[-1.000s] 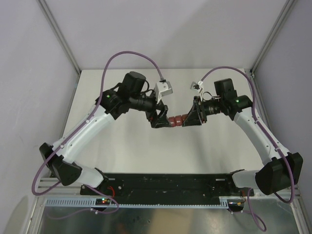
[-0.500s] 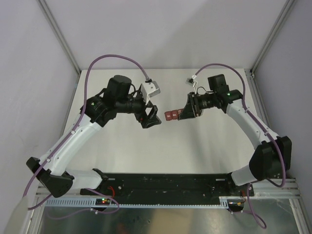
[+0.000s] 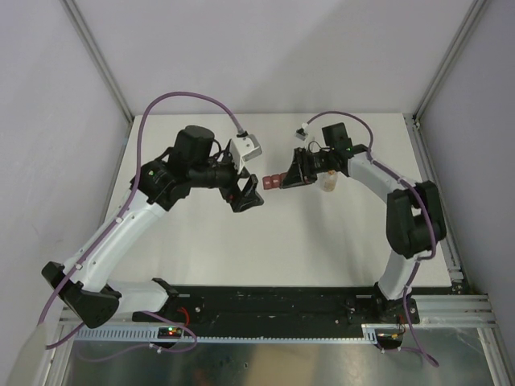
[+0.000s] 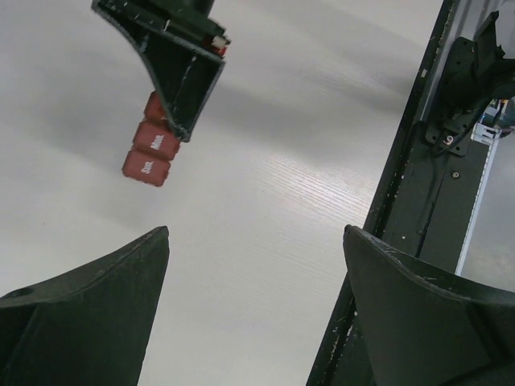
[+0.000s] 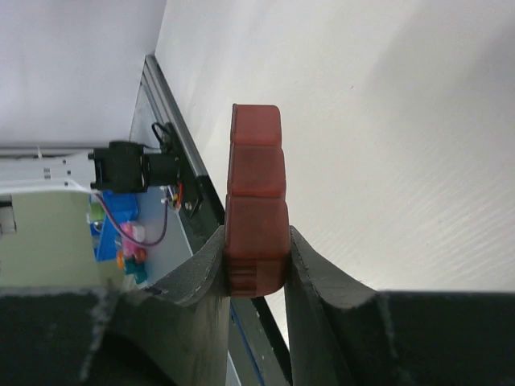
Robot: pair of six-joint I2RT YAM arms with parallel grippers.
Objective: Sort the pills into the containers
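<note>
The robot's right gripper still holds the strip (image 3: 277, 180) in the air and will next lower it onto the clear, bare white tabletop below and let go of it.
The containers are a dark red strip (image 3: 277, 180) of three square compartments, held in the air over the white table. My right gripper (image 3: 290, 178) is shut on one end of it. In the right wrist view the strip (image 5: 256, 173) sticks straight out between the two fingers (image 5: 201, 265). In the left wrist view the strip (image 4: 151, 149) shows white day labels and hangs from the right gripper (image 4: 179, 76). My left gripper (image 3: 248, 195) is open and empty, just left of the strip; its fingertips (image 4: 121, 281) stand wide apart. No loose pills are visible.
A small pale vial (image 3: 327, 183) stands on the table (image 3: 322, 233) beside the right wrist. Grey walls and a metal frame enclose the back and sides. A black rail (image 3: 273, 301) runs along the near edge.
My left gripper has drawn back to the left. My right gripper has carried the strip left and toward the back, and the vial has come into sight.
</note>
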